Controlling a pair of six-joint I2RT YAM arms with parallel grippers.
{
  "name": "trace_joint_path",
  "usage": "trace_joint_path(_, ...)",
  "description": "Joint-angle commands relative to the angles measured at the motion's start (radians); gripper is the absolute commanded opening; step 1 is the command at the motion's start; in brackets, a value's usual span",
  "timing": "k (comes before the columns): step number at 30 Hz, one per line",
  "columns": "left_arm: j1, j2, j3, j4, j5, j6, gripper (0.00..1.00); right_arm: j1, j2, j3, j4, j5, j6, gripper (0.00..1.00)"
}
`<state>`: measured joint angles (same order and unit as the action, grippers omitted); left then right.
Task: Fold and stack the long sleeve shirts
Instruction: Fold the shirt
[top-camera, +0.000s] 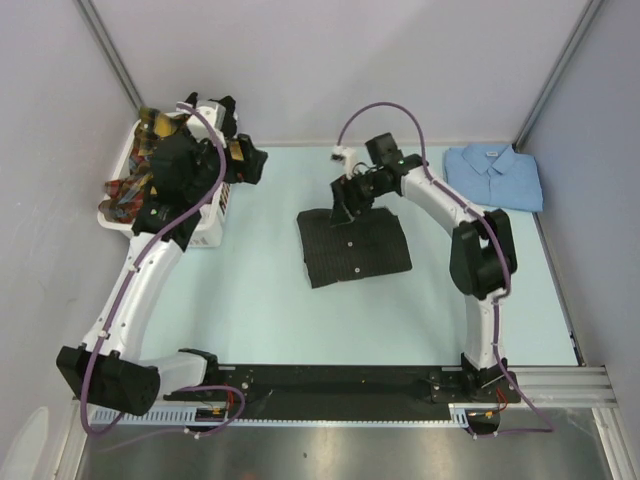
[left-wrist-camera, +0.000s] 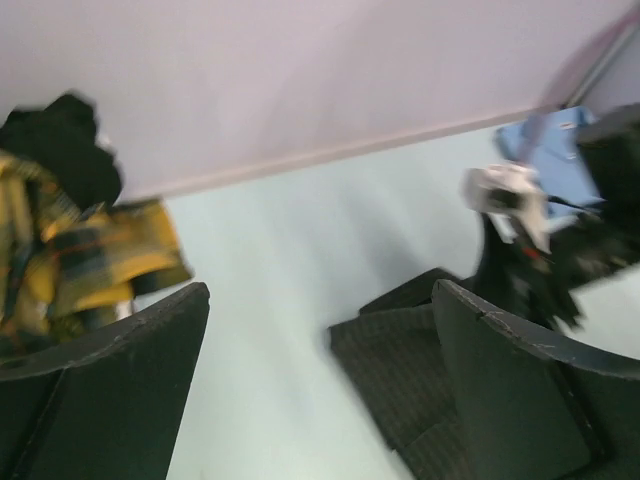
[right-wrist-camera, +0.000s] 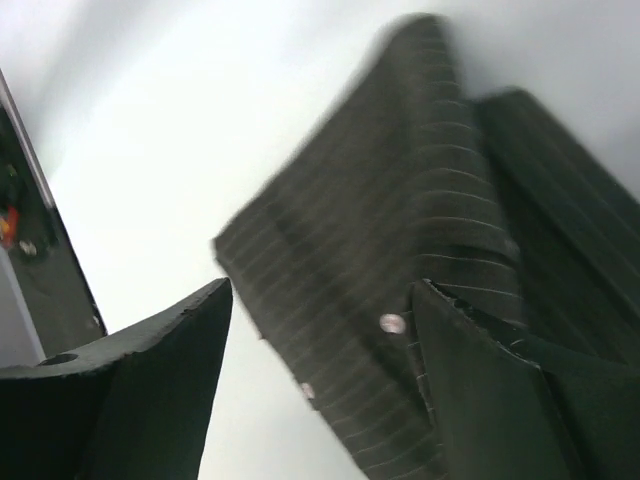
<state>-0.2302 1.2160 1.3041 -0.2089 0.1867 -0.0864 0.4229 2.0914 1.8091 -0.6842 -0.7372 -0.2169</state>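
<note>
My left gripper will move down and back next, onto the charcoal shirt's basket-side edge, because that edge is below it and to its right in the top view.
The charcoal pinstriped shirt (top-camera: 352, 247) lies folded flat at the table's middle. My right gripper (top-camera: 347, 205) hovers over its far edge, jaws open. In the right wrist view the gripper (right-wrist-camera: 322, 300) is open, with the pinstriped cloth and pale buttons (right-wrist-camera: 390, 322) between and below the fingers. The light blue shirt (top-camera: 495, 175) lies folded at the back right. Yellow-red plaid shirts (top-camera: 135, 185) fill the basket. My left gripper (top-camera: 250, 165) is open and empty beside the basket. Its own view (left-wrist-camera: 320, 300) shows bare table, the charcoal shirt (left-wrist-camera: 410, 360) and plaid cloth (left-wrist-camera: 90, 260).
The white plastic laundry basket (top-camera: 210, 232) stands at the back left, under my left arm. Grey walls close the back and sides. A black rail (top-camera: 340, 385) with the arm bases runs along the near edge.
</note>
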Motion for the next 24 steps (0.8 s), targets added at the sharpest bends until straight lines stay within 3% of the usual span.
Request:
trace_joint_path(1, 0.095, 0.016, -0.029, -0.199, 0.021, -0.005, 0.99, 0.154, -0.090, -0.126, 0.014, 0.186, -0.130, 0.77)
trace_joint_path(5, 0.166, 0.008, -0.037, -0.253, 0.091, -0.039, 0.99, 0.249, -0.071, -0.169, 0.055, 0.335, -0.104, 0.80)
trace_joint_path(9, 0.181, -0.035, -0.075, -0.262, 0.118, -0.047, 0.99, 0.179, -0.053, -0.140, 0.064, 0.371, -0.087, 0.79)
trace_joint_path(11, 0.181, -0.062, -0.111, -0.262, 0.137, -0.032, 0.99, 0.125, -0.062, -0.108, 0.040, 0.294, -0.094, 0.79)
trace_joint_path(14, 0.183, -0.082, -0.158, -0.262, 0.151, -0.036, 0.99, 0.068, -0.082, -0.080, -0.046, 0.181, -0.090, 0.64)
trace_joint_path(16, 0.184, -0.084, -0.187, -0.254, 0.160, -0.053, 1.00, 0.102, -0.126, -0.146, -0.043, 0.151, -0.084, 0.57)
trace_joint_path(20, 0.184, -0.067, -0.194, -0.238, 0.181, -0.067, 0.99, 0.220, -0.192, -0.282, 0.072, 0.202, -0.085, 0.49)
trace_joint_path(24, 0.187, -0.050, -0.178, -0.245, 0.175, -0.069, 1.00, 0.312, -0.162, -0.300, 0.077, 0.254, -0.099, 0.45)
